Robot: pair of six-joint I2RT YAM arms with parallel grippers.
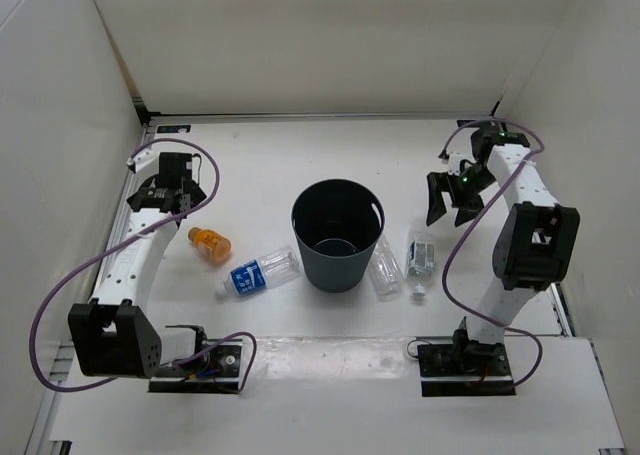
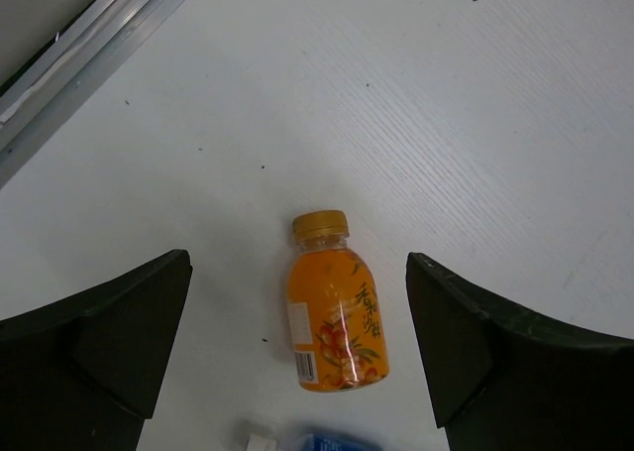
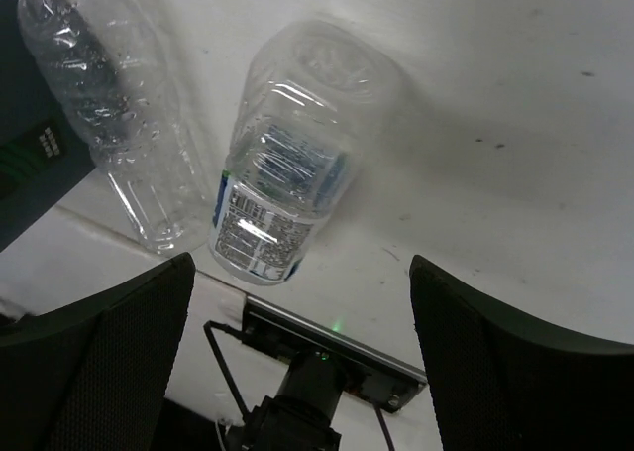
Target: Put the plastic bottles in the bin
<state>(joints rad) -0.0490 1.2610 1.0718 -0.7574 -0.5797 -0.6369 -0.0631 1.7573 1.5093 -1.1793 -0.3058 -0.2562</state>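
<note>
The right gripper lowers back and toward the bin [image 1: 337, 235] onto the labelled bottle's far end [image 1: 418, 241] next, since that end lies below it, nearest the open fingers.
The bin [image 1: 337, 235] stands upright at the table's middle. A short orange bottle [image 1: 210, 242] lies to its left, and a clear bottle with blue label and white cap [image 1: 258, 273] lies beside the bin. Two clear bottles lie right of the bin: a plain one [image 1: 384, 273] and a labelled one [image 1: 421, 255]. My left gripper [image 1: 178, 197] is open and empty above the orange bottle [image 2: 334, 312], which lies between the fingers in the left wrist view. My right gripper [image 1: 450, 210] is open and empty above and behind the labelled bottle [image 3: 282, 183] and the plain one [image 3: 109, 114].
White walls close the table at the back and both sides, with a metal rail [image 2: 89, 55] along the left edge. The right arm's base [image 3: 317, 392] and cables sit at the near edge. The bin's dark wall [image 3: 20, 188] shows left of the plain bottle.
</note>
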